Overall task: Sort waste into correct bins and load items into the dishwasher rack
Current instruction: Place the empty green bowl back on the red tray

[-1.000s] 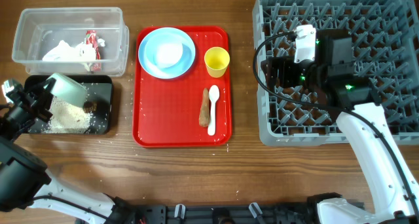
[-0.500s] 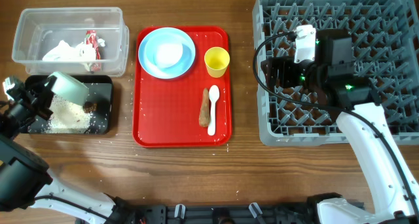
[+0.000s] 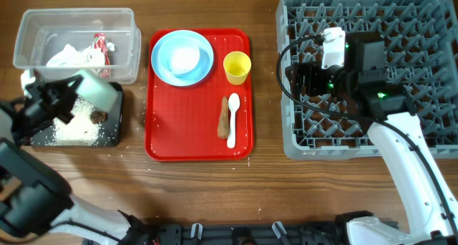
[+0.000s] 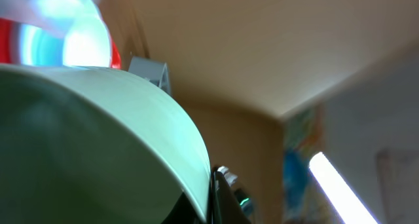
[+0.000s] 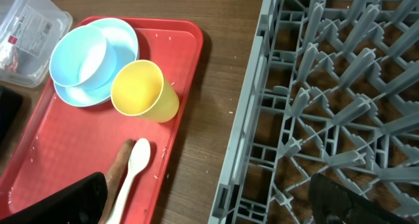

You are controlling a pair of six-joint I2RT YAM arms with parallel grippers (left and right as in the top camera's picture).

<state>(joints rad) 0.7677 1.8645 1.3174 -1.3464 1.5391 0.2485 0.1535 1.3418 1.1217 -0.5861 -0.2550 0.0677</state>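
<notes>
My left gripper swings over to the red tray (image 3: 172,141) beside the brown stick next, turning the bowl upright, then lowers it and releases the bowl's rim, as that part of the red tray is bare.
My left gripper (image 3: 80,94) is shut on the pale green bowl (image 3: 98,89), tipped on its side above the black tray (image 3: 111,136); the bowl fills the lower left of the left wrist view (image 4: 91,152). Rice grains (image 3: 71,129) and a brown lump (image 3: 98,117) lie in the tray. The clear tub (image 3: 28,30) holds tissue (image 3: 68,56) and a red-and-white wrapper (image 3: 100,46). The red tray (image 3: 172,141) carries a blue plate (image 3: 204,64) with a small blue bowl (image 3: 184,59), a yellow cup (image 3: 237,66), a brown stick (image 3: 223,117) and a white spoon (image 3: 232,122). My right gripper (image 5: 216,198) is open over the grey rack's (image 3: 429,30) left edge.
Loose rice grains are scattered on the wood around the black tray. The rack stands at the right, the red tray in the middle, the two bins at the left. In the right wrist view the rack wall (image 5: 245,145) lies between the fingers.
My left gripper has moved right and up with the green bowl, from the black tray's left edge to its upper right part. The right arm has not moved.
</notes>
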